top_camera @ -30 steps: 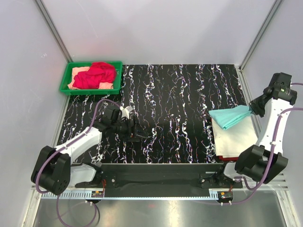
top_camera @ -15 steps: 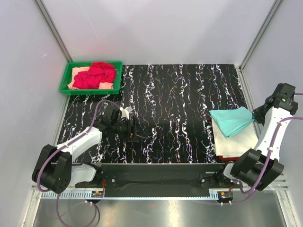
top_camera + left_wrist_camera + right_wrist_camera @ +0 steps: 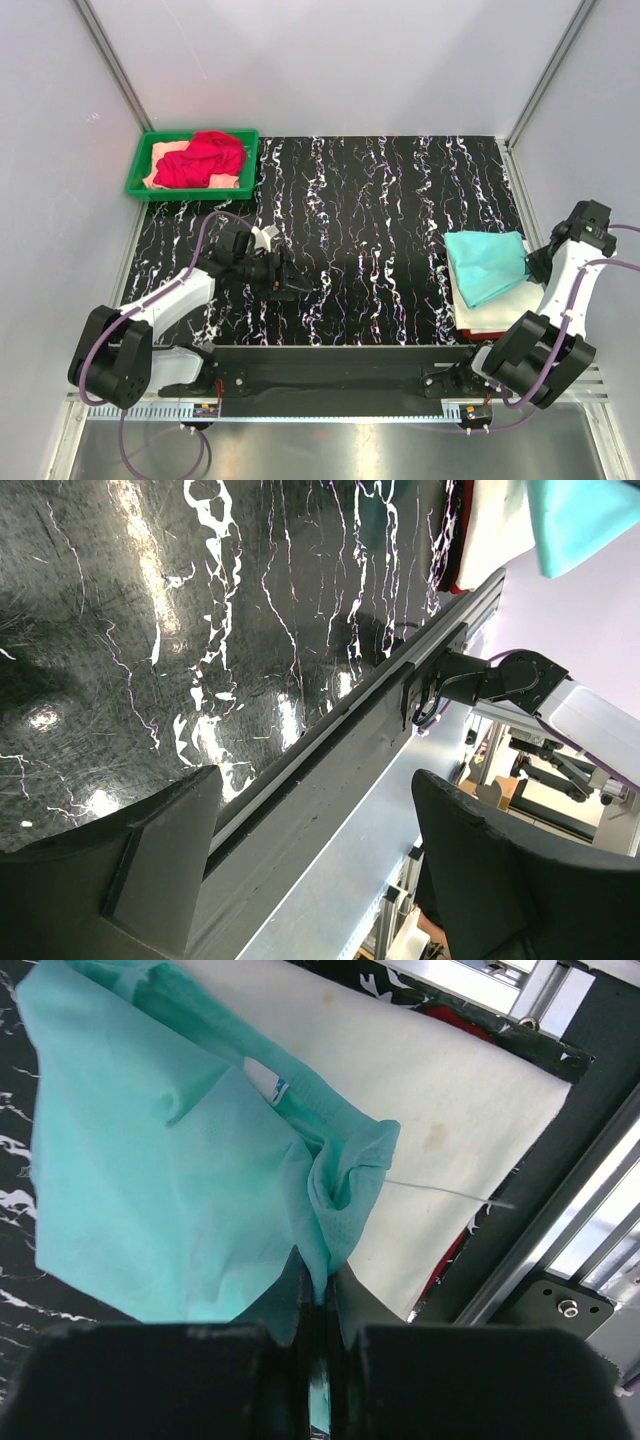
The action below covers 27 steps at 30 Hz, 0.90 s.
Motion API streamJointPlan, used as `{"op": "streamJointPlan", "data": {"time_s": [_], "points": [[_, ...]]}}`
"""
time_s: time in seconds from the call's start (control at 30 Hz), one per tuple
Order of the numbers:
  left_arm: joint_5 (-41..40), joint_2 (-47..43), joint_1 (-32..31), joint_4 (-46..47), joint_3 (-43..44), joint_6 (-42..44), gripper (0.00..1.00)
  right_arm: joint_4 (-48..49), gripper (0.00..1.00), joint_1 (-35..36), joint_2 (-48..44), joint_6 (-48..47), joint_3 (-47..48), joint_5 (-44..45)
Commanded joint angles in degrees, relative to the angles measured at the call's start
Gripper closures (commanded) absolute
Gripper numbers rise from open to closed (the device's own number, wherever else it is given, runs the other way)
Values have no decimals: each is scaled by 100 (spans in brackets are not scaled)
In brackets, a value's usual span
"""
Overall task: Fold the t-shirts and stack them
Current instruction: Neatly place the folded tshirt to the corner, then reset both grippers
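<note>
My right gripper lowers the mint-teal edge back over the uncovered near part of the cream-white t-shirt [image 3: 440, 1110] next and releases. That part lies below and back from the gripper.
A folded mint-teal t-shirt [image 3: 487, 263] hangs over the stack at the table's right edge. My right gripper [image 3: 532, 266] is shut on its right edge; in the right wrist view the cloth [image 3: 190, 1170] bunches into the closed jaws of that gripper [image 3: 322, 1302]. Below it lies a folded cream-white t-shirt [image 3: 440, 1110], also seen from above [image 3: 492, 312], with a red t-shirt's edge [image 3: 468, 331] showing under it. A crumpled red t-shirt [image 3: 203, 158] and a peach t-shirt [image 3: 160, 164] fill the green tray. My left gripper [image 3: 293, 284] stands open and empty over the table's left half.
The green tray [image 3: 140, 163] stands at the back left corner. A black and silver rail [image 3: 340, 355] runs along the near edge; the left wrist view shows it [image 3: 340, 750] between the fingers. White walls enclose the table closely on the left, back and right.
My right gripper has carried the mint-teal t-shirt toward the near edge and lower, so it now hangs over more of the cream-white one. The left arm has stayed still.
</note>
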Motion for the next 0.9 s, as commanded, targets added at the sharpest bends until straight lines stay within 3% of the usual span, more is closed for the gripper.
{"op": "streamJointPlan", "data": {"time_s": [0.0, 0.23, 0.33, 0.4, 0.43, 0.73, 0.87], "points": [[264, 3, 38, 253, -67, -1, 19, 312, 100, -66, -126, 61, -169, 193], [325, -5, 64, 288, -119, -1, 19, 339, 100, -189, -257, 297, -704, 1052], [361, -14, 82, 289, -137, -9, 19, 226, 87, -355, -433, 507, -933, 1589], [387, -14, 90, 254, -146, 17, 19, 85, 49, -374, -477, 518, -794, 1591], [396, -14, 90, 253, -154, 17, 19, -55, 1, -374, -565, 605, -689, 1573], [422, 100, 117, 139, -49, 122, 19, -470, 0, -6, -1145, 658, -249, 423], [343, 135, 117, 183, -84, 123, 19, -504, 0, 1267, -830, 790, 50, 702]]}}
